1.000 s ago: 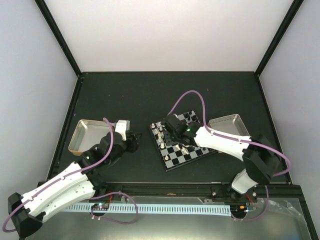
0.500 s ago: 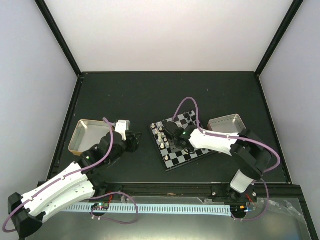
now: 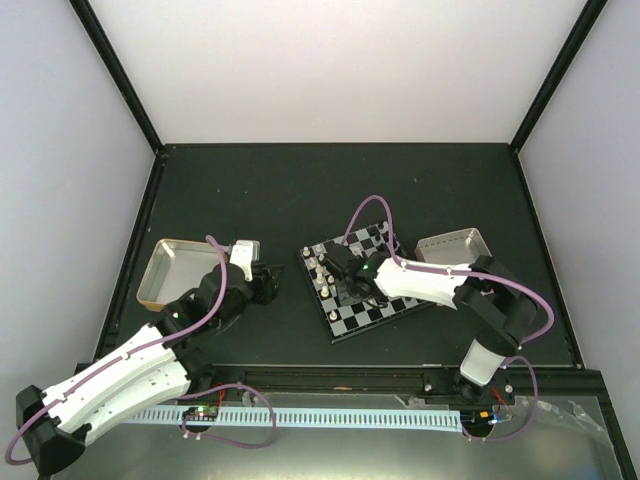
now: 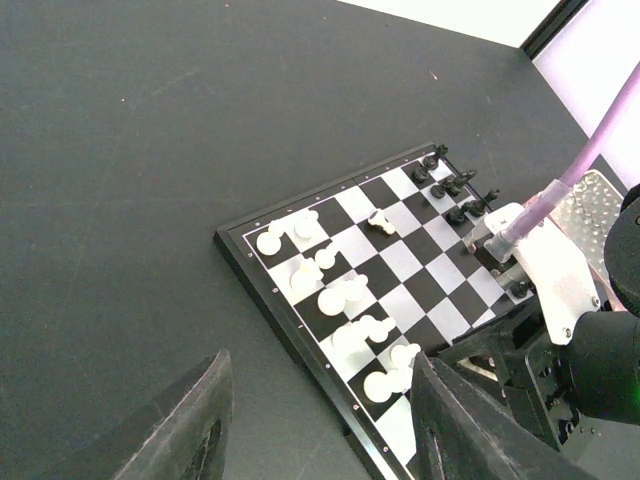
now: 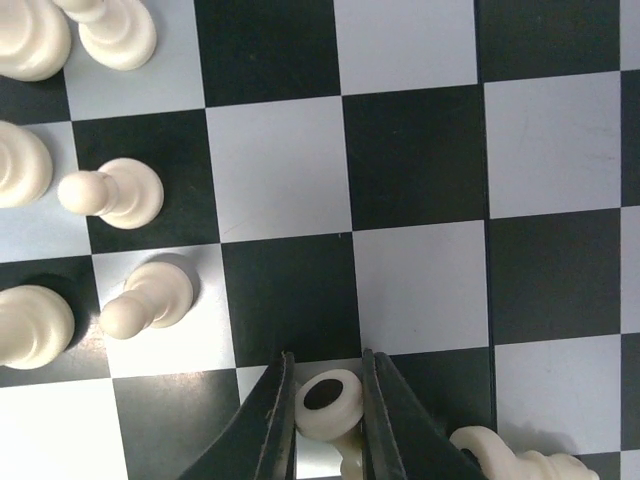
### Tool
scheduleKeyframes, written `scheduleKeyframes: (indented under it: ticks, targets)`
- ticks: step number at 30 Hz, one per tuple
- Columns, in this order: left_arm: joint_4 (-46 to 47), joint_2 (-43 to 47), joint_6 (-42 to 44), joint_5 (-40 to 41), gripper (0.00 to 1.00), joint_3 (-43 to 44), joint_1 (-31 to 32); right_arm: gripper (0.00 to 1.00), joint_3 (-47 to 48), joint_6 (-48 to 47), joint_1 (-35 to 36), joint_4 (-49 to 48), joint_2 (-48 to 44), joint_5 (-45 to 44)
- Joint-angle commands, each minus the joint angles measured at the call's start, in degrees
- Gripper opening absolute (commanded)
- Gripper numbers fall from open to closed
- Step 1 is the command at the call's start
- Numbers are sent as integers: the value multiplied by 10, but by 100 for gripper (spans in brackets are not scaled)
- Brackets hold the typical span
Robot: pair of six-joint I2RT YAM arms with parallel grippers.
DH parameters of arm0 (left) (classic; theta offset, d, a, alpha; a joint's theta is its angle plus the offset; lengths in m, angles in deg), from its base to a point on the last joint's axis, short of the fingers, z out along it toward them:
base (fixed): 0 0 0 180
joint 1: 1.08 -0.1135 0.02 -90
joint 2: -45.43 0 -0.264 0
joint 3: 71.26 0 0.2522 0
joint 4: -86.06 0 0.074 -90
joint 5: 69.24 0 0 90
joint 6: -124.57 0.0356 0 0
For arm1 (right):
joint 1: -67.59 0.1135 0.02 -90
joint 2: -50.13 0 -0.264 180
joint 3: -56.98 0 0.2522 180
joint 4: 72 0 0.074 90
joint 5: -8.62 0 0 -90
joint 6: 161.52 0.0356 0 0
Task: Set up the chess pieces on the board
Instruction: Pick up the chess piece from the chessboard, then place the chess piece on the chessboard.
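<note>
The open left gripper tilts up and moves toward the tipped-over white piece, onto its loose end next, since my right gripper holds its base end.
The board (image 3: 352,318) lies tilted in the middle of the table. Cream-white chess pieces (image 4: 340,300) crowd its left side, and black ones (image 4: 455,190) line its far right edge. One white piece (image 4: 380,222) lies on its side mid-board. My right gripper (image 5: 325,420) is low over the board, shut on a tipped-over white piece (image 5: 330,403) whose round base faces the camera. White pawns (image 5: 125,195) stand to its left. My left gripper (image 4: 320,420) hovers open just left of the board, with nothing between its fingers.
A metal tray (image 3: 170,268) sits left of the board beside my left arm. Another metal tray (image 3: 455,248) sits at the right, partly under my right arm (image 3: 430,282). A second fallen white piece (image 5: 510,455) lies just right of the right fingers.
My right gripper has shifted a little to the left over the board and closed on the tipped-over white piece. The left arm has stayed put.
</note>
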Motion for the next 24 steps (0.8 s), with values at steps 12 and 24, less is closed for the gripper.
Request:
scheduleKeyframes:
  ticks: [12,24]
  targets:
    - [120,16,40,-101,67,-18,-3,14,-68,220,-13,-252,-205,118]
    - [337,18,31,-237,74,-68,4,14,-136,519,-13,-471,-283,188]
